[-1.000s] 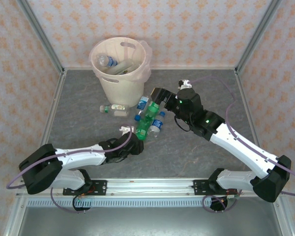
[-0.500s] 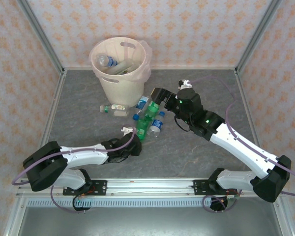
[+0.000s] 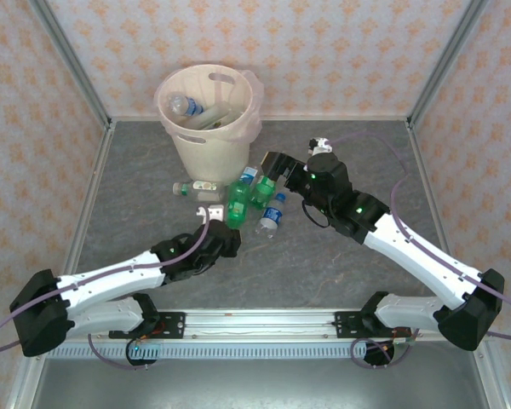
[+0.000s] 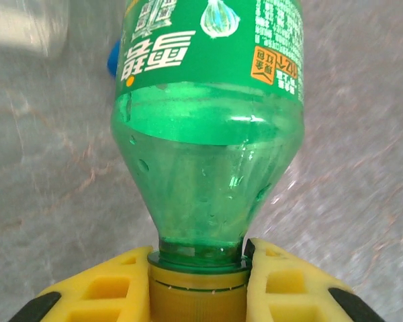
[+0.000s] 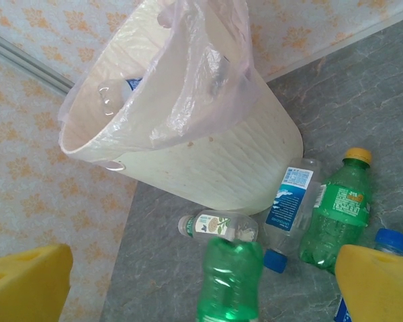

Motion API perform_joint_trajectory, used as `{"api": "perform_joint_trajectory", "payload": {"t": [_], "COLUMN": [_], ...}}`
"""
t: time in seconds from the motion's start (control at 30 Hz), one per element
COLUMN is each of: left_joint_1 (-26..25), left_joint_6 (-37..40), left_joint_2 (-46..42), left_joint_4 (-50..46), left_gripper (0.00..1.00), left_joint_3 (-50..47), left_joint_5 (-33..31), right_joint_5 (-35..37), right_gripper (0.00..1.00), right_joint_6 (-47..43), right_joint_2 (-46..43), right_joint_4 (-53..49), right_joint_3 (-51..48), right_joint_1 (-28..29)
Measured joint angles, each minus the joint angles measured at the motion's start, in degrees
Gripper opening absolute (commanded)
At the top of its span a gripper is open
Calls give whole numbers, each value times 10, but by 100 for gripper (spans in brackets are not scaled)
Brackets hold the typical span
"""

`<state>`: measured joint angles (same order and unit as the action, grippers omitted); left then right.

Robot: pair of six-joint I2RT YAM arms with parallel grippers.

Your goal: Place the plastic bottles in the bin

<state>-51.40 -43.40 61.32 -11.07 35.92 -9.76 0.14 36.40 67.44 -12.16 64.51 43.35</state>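
Observation:
The left gripper moves up and outward over the bin's opening (image 3: 208, 100) next and releases the yellow cap, since that opening lies outward of the gripper and above it.
My left gripper (image 4: 199, 290) is shut on the yellow cap of a green bottle (image 4: 208, 134), its yellow pads on both sides of the neck. From above, that green bottle (image 3: 236, 204) is held off the table in front of the bin (image 3: 209, 128), with the left gripper (image 3: 227, 227) in front of it. The cream bin (image 5: 208, 161) has a pinkish liner and holds clear bottles (image 3: 192, 109). My right gripper (image 3: 269, 166) hangs open over the bottles lying at the bin's foot: a second green bottle (image 5: 336, 208), a blue-labelled clear bottle (image 5: 289, 204) and a flower-labelled bottle (image 5: 218, 226). The right gripper (image 5: 203, 268) holds nothing.
A small blue-capped bottle (image 3: 271, 217) lies right of the held one. A clear bottle (image 3: 196, 189) lies left of the cluster, close to the bin's base. Metal frame posts (image 3: 77, 68) and patterned walls close in the grey stone-look table (image 3: 341, 145).
My left gripper has shut on the green bottle's cap and lifted it up off the table. The right arm has stayed still and open.

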Motion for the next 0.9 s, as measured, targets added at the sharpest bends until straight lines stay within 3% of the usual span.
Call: {"api": "perform_joint_trajectory", "payload": {"t": [0.37,0.43,0.67,0.9], "left_joint_1": [8,25,113,182], "left_joint_6": [50,60,64,68], "left_joint_2": [-31,-25,49,174], "left_joint_4": [-45,-49,-53,-81], "left_gripper": [14,9,12,12], "left_joint_3": [188,221,337,513], "left_joint_5": [-89,-94,-97,-57], "right_joint_5": [-2,-2,-2,-1], "right_gripper": [100,100,100,100], "right_joint_6": [0,0,0,0], "right_joint_2": [0,0,-2,-28], "right_joint_4": [18,20,22,22], "right_joint_3": [0,0,0,0], "right_joint_1": [0,0,0,0]}}
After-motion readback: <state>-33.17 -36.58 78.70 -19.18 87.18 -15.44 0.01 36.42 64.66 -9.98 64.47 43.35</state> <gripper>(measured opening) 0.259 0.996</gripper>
